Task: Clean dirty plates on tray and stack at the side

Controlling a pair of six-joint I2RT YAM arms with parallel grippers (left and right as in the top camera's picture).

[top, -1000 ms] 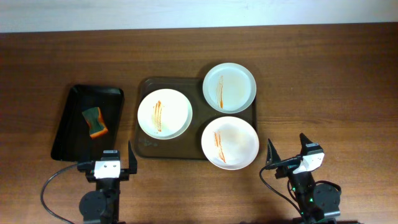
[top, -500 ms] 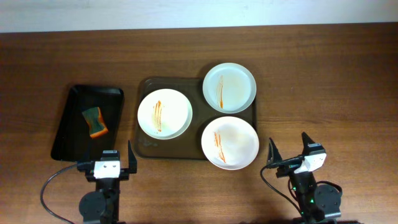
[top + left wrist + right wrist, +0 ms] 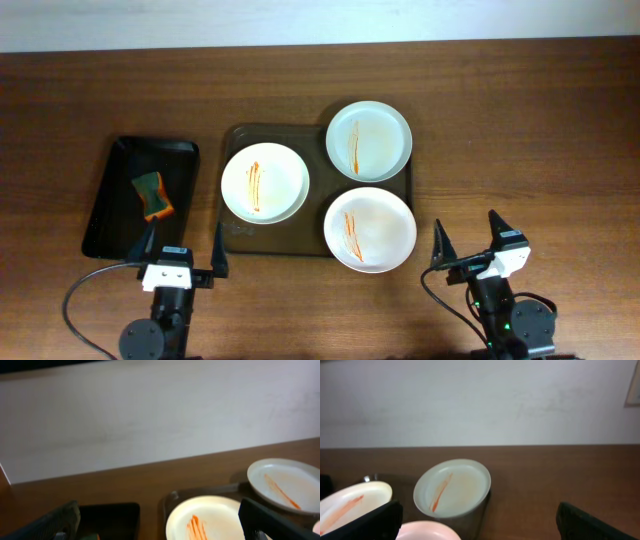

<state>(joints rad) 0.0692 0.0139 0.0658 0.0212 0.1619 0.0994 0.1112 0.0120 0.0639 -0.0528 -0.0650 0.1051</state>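
The robot's right gripper will next reach outward over the tray and tilt down onto the cream plate's nearer rim, because that plate lies past the pinkish plate.
Three dirty plates lie on a brown tray: a cream plate at the left, a pale green plate at the back right, and a pinkish plate at the front right, each with orange streaks. A green and orange sponge lies in a black tray at the left. My left gripper is open and empty just in front of the two trays. My right gripper is open and empty to the right of the pinkish plate. The left wrist view shows the cream plate.
The bare wooden table stretches right of the brown tray and along the back. A white wall runs behind the table's far edge.
My left gripper has moved forward toward the trays. My right gripper has risen slightly. The plates and sponge have not moved.
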